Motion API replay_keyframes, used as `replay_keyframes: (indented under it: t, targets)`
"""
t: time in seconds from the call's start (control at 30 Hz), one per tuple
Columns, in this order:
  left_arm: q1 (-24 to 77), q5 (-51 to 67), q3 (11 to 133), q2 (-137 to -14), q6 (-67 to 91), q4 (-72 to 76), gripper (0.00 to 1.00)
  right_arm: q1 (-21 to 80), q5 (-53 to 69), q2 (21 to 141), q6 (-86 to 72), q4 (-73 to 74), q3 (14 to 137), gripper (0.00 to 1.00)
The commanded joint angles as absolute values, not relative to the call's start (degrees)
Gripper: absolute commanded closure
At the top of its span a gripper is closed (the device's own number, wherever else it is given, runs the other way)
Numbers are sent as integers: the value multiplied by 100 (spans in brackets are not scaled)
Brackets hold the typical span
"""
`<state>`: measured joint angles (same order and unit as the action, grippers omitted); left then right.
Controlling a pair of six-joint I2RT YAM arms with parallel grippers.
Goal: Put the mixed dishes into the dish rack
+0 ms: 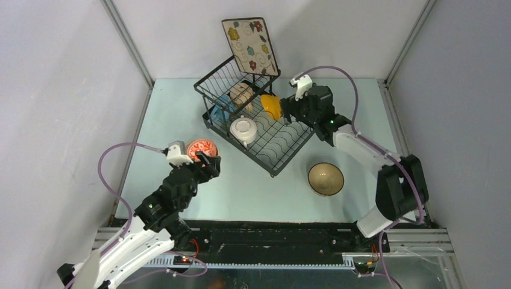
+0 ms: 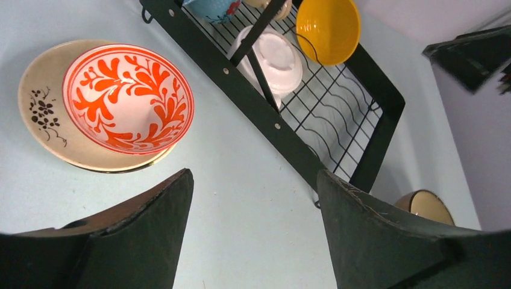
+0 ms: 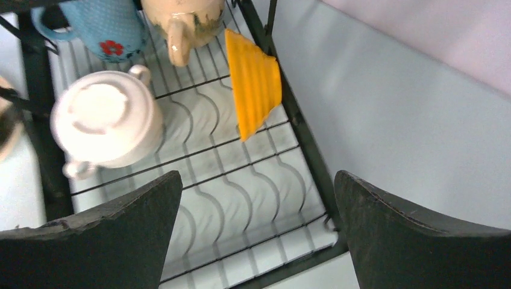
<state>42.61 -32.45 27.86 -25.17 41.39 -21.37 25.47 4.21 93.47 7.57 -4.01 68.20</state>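
The tan bowl still sits unloaded, so my right gripper will next move back from the orange-yellow bowl [image 1: 271, 107] and down onto the tan bowl's rim [image 1: 342, 184] facing away from the rack.
The black dish rack [image 1: 289, 144] stands at the table's far middle. It holds the blue mug [image 1: 220, 107], the beige mug [image 1: 241, 95], the white two-handled bowl [image 1: 244, 129] upside down, and the orange-yellow bowl [image 1: 271, 107] on edge. The square floral plate [image 1: 250, 45] leans at its back. The red-patterned bowl [image 1: 200, 147] sits on the cream round plate [image 2: 36, 102] left of the rack. The tan bowl [image 1: 326, 179] lies right of the rack. My left gripper [image 1: 210, 161] is open and empty beside the red-patterned bowl. My right gripper [image 1: 285, 109] is open and empty beside the orange-yellow bowl [image 3: 256, 81].
Grey walls close in the table on three sides. The rack's flat slotted section [image 3: 241, 174] has bare wire below my right gripper. Bare table shows between the rack's long front bar [image 2: 265, 114] and my left gripper [image 2: 253, 180].
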Motion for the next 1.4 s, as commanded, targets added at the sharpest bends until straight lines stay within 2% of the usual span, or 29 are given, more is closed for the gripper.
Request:
replay_keyframes:
  t: [0.0,0.1,0.17,0.27,0.43,0.63,0.73,0.83,1.03,1.37]
  targets:
    - [4239,-2876,2670,-2701,3690,-1666,17,2731,-491,8374,-921,953,6667,0]
    - [4241,-2502,2509,-2797,3409,-1430,13,2695,-559,7708,-1503,1130,5986,0]
    - [4241,-2374,2412,-2845,3323,-1237,3,2597,-642,6872,-1891,1189,5443,1]
    - [4238,-2329,2244,-2857,3230,-1025,0,2408,-643,6009,-2607,1448,4598,0]
    - [4246,-2162,1795,-2903,3123,-344,0,2165,-903,4981,-3036,2588,4151,0]
    - [4250,-1768,1320,-3012,2687,402,0,2100,-1542,4603,-4035,3815,4098,1]
    - [4248,-1703,1180,-2974,2541,466,0,2049,-2144,4433,-4596,4424,4096,6]
    - [4252,-1541,1056,-2853,2399,605,0,2012,-2243,4284,-5037,4848,4029,11]
    - [4333,-1128,1016,-2916,2216,666,0,2002,-1740,3765,-5375,4396,3374,18]
    - [4438,-932,1173,-3547,2148,876,0,2003,-1589,4092,-5625,3804,3021,23]
